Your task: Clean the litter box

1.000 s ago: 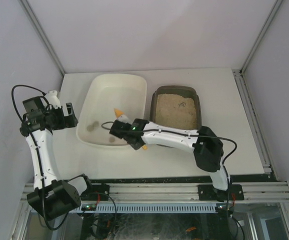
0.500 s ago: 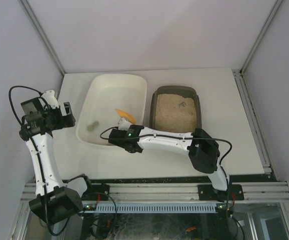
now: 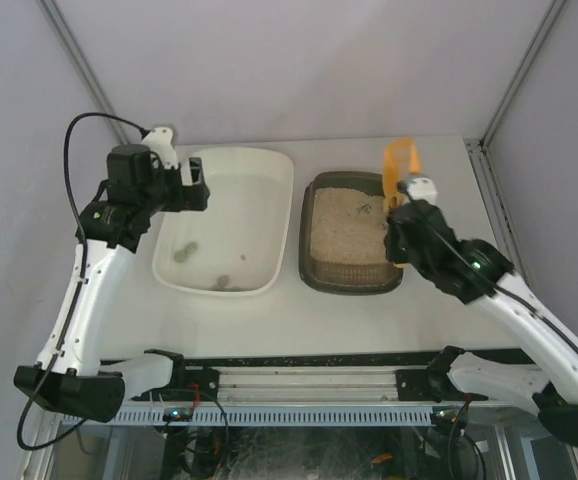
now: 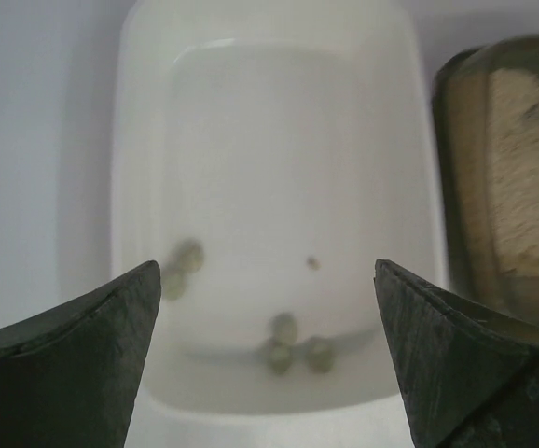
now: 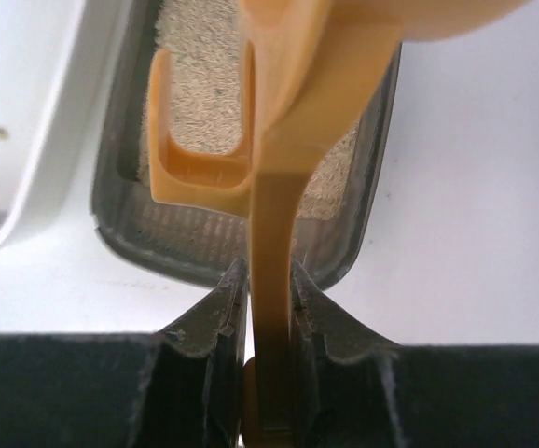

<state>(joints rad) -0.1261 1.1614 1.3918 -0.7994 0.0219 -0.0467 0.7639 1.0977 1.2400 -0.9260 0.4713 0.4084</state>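
My right gripper is holding the scoop (image 3: 400,160). My left gripper will next move across to the right in the top view and go down onto the box's rim farthest from the tub.
The dark brown-grey litter box (image 3: 316,268) with pale sandy litter sits right of centre; it also shows in the right wrist view (image 5: 139,235) and at the right edge of the left wrist view (image 4: 458,168). My right gripper (image 3: 401,206) is shut on the handle of an orange scoop (image 3: 400,160), held above the box's far right side. In the right wrist view the gripper (image 5: 269,299) pinches the handle, and the scoop (image 5: 293,103) hangs over the litter. My left gripper (image 3: 195,185) is open and empty over the far left of the white tub; its fingers (image 4: 83,355) stand wide apart.
A white tub (image 3: 269,170) stands left of the litter box, seen too in the left wrist view (image 4: 251,140) and the right wrist view (image 5: 27,103). Several grey-green clumps (image 4: 293,343) lie at its near end (image 3: 182,253). A small dark speck (image 3: 366,208) lies in the litter.
My right arm swung with the scoop from the tub's near right corner to the litter box's far right side. My left arm moved from left of the tub to over its far left corner.
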